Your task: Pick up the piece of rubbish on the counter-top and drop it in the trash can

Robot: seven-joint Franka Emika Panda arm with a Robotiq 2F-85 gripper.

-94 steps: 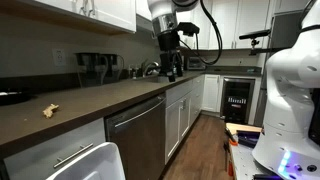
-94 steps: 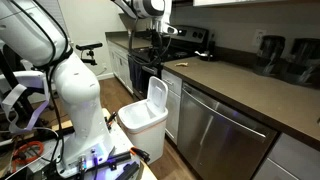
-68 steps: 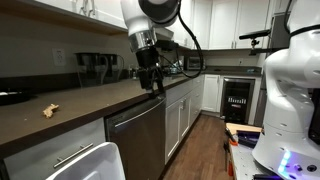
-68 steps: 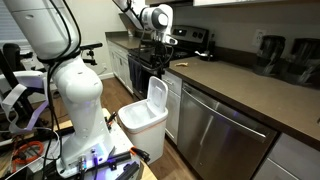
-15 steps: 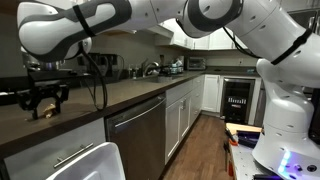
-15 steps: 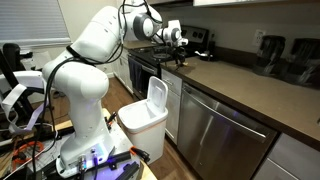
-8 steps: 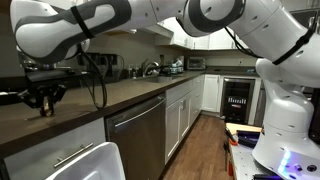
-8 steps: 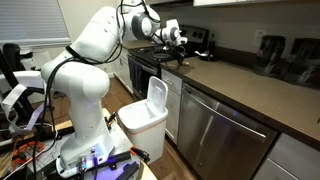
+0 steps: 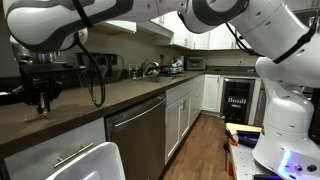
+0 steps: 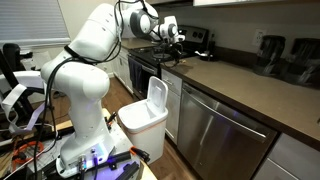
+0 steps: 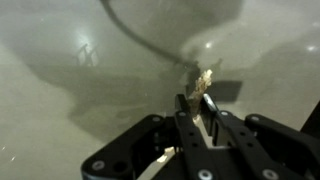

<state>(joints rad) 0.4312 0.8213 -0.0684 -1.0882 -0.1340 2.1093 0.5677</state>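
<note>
The robot needs to lift its gripper and draw it back over the open trash can [image 10: 146, 116], which stands below the gripper and nearer the robot's base, to let go of the rubbish inside.
In the wrist view my gripper [image 11: 197, 100] is shut on the piece of rubbish [image 11: 206, 77], a small crumpled tan scrap that sticks out beyond the fingertips, just above the dark counter-top [image 11: 60, 90]. In an exterior view the gripper [image 9: 41, 102] hangs at the far left end of the counter-top [image 9: 120, 93], fingers pointing down; the scrap shows there as a small tan bit between the fingertips. The white trash can [image 9: 95, 162] stands on the floor below the counter's front, and also shows in an exterior view as the trash can [image 10: 146, 116] beside the robot base.
A steel dishwasher front [image 9: 140, 135] sits under the counter beside white cabinets [image 9: 185, 110]. Pitchers [image 9: 97, 68] stand against the back wall. The robot's white base [image 10: 85, 125] is close to the bin. A stove [image 10: 150, 55] lies further along.
The jaws stood wide open over the scrap a second ago and have since closed on it. The gripper has come down close to the counter.
</note>
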